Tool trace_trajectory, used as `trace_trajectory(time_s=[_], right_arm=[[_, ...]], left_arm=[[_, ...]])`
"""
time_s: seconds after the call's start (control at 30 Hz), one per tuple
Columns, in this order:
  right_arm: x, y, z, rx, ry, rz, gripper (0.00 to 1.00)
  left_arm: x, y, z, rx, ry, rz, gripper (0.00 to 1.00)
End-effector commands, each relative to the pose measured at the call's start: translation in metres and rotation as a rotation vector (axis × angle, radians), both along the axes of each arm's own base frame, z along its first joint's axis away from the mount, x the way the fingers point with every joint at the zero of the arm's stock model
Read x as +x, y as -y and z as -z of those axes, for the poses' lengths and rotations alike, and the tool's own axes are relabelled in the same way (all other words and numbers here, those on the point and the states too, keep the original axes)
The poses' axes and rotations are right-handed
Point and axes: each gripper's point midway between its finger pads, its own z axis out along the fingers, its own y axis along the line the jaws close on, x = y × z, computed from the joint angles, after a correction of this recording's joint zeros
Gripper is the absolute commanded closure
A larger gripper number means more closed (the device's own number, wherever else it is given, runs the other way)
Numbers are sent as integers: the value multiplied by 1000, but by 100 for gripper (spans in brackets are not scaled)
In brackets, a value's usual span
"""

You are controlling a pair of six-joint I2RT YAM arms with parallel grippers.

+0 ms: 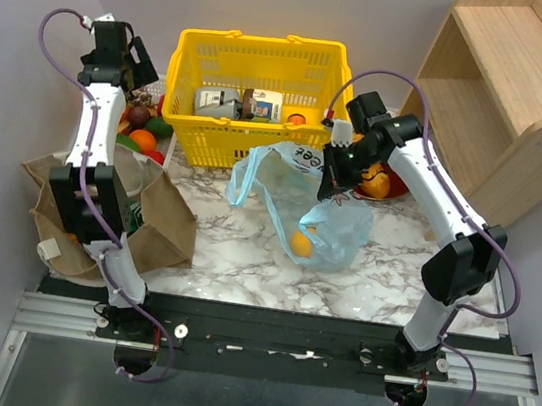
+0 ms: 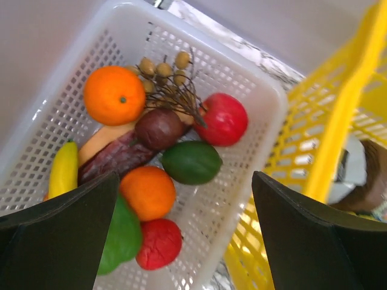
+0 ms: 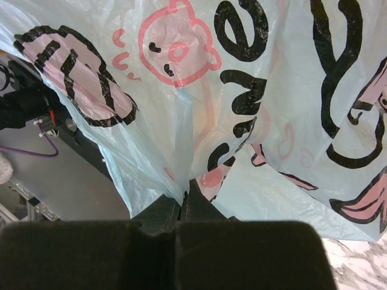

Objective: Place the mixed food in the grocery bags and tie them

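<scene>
My left gripper needs to go down into the white mesh tray next, and then onto the dark stem's bare end (image 1: 153, 109) (image 2: 200, 118) beside the red fruit.
My left gripper (image 1: 139, 76) is open and hovers over a white mesh tray (image 2: 260, 96) of fruit at the back left; in the left wrist view (image 2: 184, 199) nothing is between its fingers. The tray holds oranges (image 2: 113, 95), a green fruit (image 2: 191, 162), red fruits (image 2: 225, 119) and a dark fruit (image 2: 158, 128). My right gripper (image 1: 332, 183) is shut on a pinched fold of the light-blue bag (image 1: 287, 197), lifting its edge; the grip shows in the right wrist view (image 3: 186, 196). An orange (image 1: 302, 243) lies inside that bag. The tan bag (image 1: 163, 218) lies at the front left.
A yellow mesh basket (image 1: 196, 56) with cartons (image 1: 222, 103) stands at the back centre. More oranges (image 1: 380, 183) lie behind my right arm. A wooden shelf (image 1: 515, 86) stands at the back right. The left arm passes over the tan bag.
</scene>
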Motion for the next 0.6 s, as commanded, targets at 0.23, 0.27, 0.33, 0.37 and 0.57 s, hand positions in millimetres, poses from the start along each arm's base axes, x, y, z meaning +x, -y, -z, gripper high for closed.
trace_trajectory(time_s=[0.23, 0.27, 0.33, 0.37, 0.57], right_arm=[[12, 2, -5, -37, -12, 13, 99], [12, 3, -4, -42, -13, 16, 99], [14, 3, -4, -44, -14, 20, 99], [14, 3, -4, -45, -15, 21, 99], [15, 5, -2, -53, -19, 25, 99]], left_arm=[[81, -42, 47, -67, -24, -93, 9], [84, -42, 49, -74, -27, -94, 12], [89, -39, 69, -104, -57, -79, 17], [90, -37, 76, -115, -68, -74, 18], [88, -31, 123, -161, -156, -65, 19]])
